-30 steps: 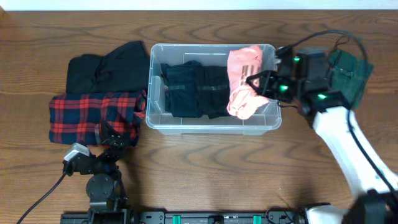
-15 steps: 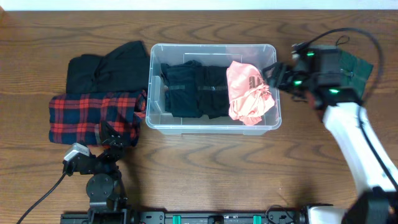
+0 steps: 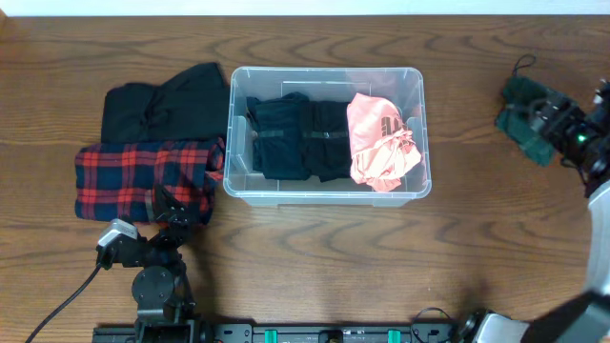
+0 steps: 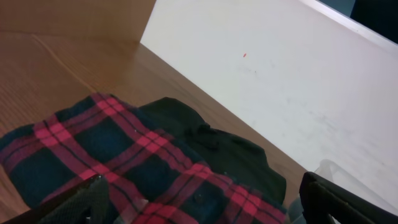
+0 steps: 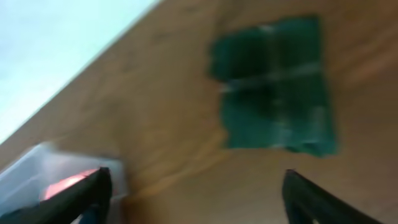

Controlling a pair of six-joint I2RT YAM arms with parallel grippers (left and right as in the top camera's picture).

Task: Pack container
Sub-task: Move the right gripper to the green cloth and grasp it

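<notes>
The table is empty beside the green cloth's edge [image 3: 559, 135] [image 5: 320, 84] that faces away from the container, so there is room for one finger. My right gripper will go down onto that edge next.
The clear container [image 3: 238, 181] stands mid-table, holding dark folded garments [image 3: 300, 138] and a pink garment [image 3: 379, 143] at its right end. My right gripper [image 3: 545, 118] hovers at the far right, over a folded dark green cloth [image 3: 519, 95]. Its jaws are open with nothing between them. In the right wrist view the right gripper [image 5: 199, 199] has the green cloth [image 5: 273, 93] ahead and the container's corner [image 5: 43, 165] at the left. My left gripper [image 3: 172, 206] rests open over a red plaid shirt [image 3: 124, 176]; the left wrist view shows the left gripper [image 4: 199, 208] above that shirt [image 4: 143, 168].
A black garment [image 3: 162, 100] lies behind the plaid shirt, left of the container, and shows as the black garment [image 4: 230, 149] in the left wrist view. The left arm's base [image 3: 152, 286] sits at the front left edge. The table's back edge meets a white wall [image 4: 280, 74].
The right gripper let go of the pink garment, which now lies in the container. It opened and swung right to the green cloth. The left arm has not moved.
</notes>
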